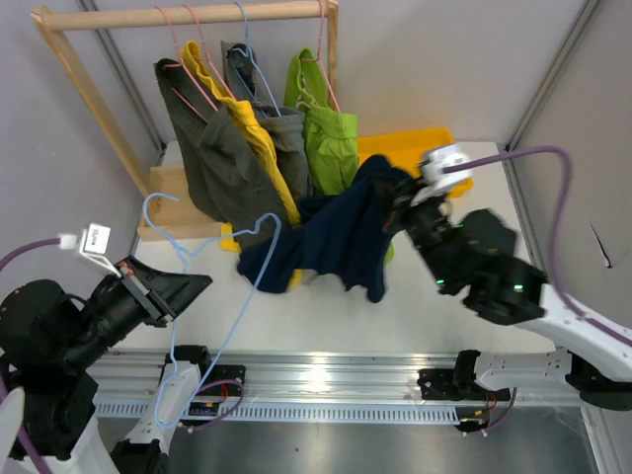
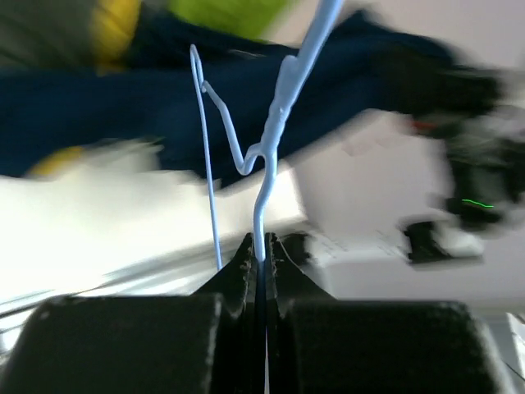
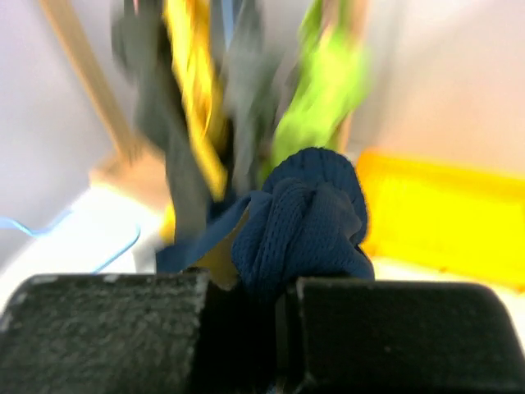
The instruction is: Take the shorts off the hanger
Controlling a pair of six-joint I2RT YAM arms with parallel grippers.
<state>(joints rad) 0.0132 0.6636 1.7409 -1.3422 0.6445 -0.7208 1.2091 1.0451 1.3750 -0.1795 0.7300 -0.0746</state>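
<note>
My right gripper rises outward next, then lowers over the yellow tray and releases the fold, since the tray lies open behind the hanging navy shorts.
My right gripper [image 1: 403,202] is shut on a bunched fold of the navy blue shorts [image 1: 341,237], which hang from it above the table; the fold shows in the right wrist view [image 3: 308,217]. My left gripper [image 1: 202,281] is shut on the light blue wire hanger [image 1: 212,296], whose end is clear of the navy shorts; the wire runs up from the jaws in the left wrist view [image 2: 267,164]. The dark olive-grey shorts [image 1: 207,148], yellow shorts [image 1: 252,133], mid grey shorts [image 1: 276,128] and lime green shorts [image 1: 326,128] hang on hangers from the wooden rack [image 1: 84,84].
A yellow tray [image 1: 420,148] lies at the back right behind the navy shorts. The rack's wooden base [image 1: 168,188] stands at the back left. A metal rail [image 1: 326,380] runs along the near edge between the arm bases.
</note>
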